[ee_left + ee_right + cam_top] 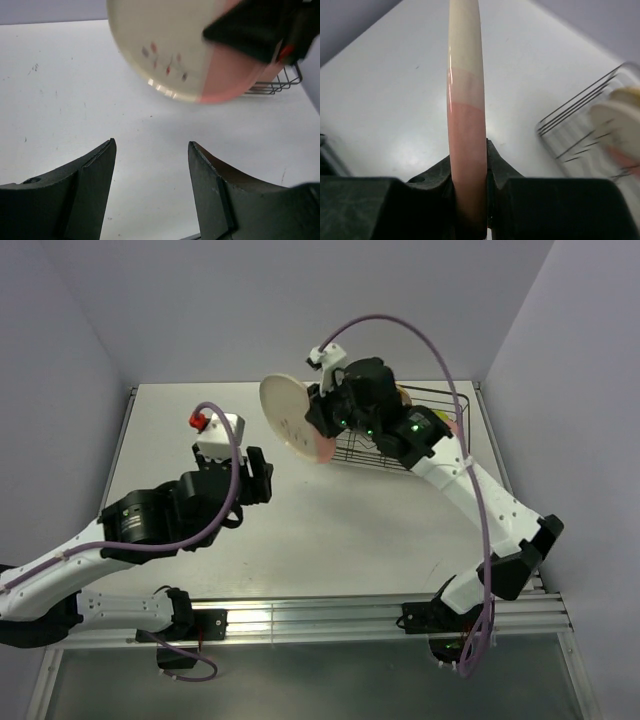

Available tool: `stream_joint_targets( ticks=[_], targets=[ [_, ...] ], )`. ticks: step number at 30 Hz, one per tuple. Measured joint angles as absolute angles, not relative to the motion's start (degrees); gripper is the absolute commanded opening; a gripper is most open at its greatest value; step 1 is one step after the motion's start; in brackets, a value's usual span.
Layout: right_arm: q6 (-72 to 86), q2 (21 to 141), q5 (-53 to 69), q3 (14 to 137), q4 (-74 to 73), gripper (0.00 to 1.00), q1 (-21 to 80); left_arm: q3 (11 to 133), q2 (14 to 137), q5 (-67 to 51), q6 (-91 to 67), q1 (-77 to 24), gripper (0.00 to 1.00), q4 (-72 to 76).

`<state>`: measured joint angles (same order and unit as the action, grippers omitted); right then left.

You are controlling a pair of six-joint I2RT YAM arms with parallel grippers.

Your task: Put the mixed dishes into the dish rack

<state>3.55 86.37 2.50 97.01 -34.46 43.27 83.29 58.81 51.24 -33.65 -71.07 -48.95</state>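
Observation:
I will next swing my right gripper over the rack (pixel 440 400), turn and lower the plate onto the open wires, then let it go, since those wires are empty beside the standing plate.
My right gripper (pixel 322 432) is shut on the rim of a cream plate with a pink segment and dark sprig (pixel 290 418), held on edge in the air left of the black wire dish rack (pixel 440 400). In the right wrist view the plate (pixel 466 100) stands edge-on between the fingers (pixel 495 165). It also shows in the left wrist view (pixel 170 55). Another plate (pixel 620 125) stands in the rack (pixel 570 117). My left gripper (pixel 262 475) is open and empty over bare table, its fingers (pixel 95 175) apart. The green bowl and pink cup are hidden.
A red-and-white fitting (pixel 215 425) on the left wrist sticks up near the table's middle left. The rack's corner (pixel 280 85) shows behind the plate. Grey walls close the table at back and sides.

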Motion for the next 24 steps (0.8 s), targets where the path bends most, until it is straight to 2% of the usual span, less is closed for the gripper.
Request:
stream_joint_targets(
  ticks=[4,8,15,24],
  targets=[
    [-9.85,84.34,2.15,103.5,-35.86,0.0,39.38,82.83,60.88,50.72,-33.43,-71.07,0.66,-49.3],
    [-21.47,82.39,4.38,104.71,-38.3,0.0,32.1,82.83,60.62,50.72,-33.5,-71.0,0.66,-49.47],
    [-42.22,78.22,11.94,96.51,-44.53,0.0,23.77,82.83,60.4,50.46,-33.67,-69.89,0.67,-51.57],
    [-54.98,78.39,21.3,94.78,-50.26,0.0,17.96,82.96,62.06,48.64,-33.65,-67.24,0.66,-52.18]
  ],
)
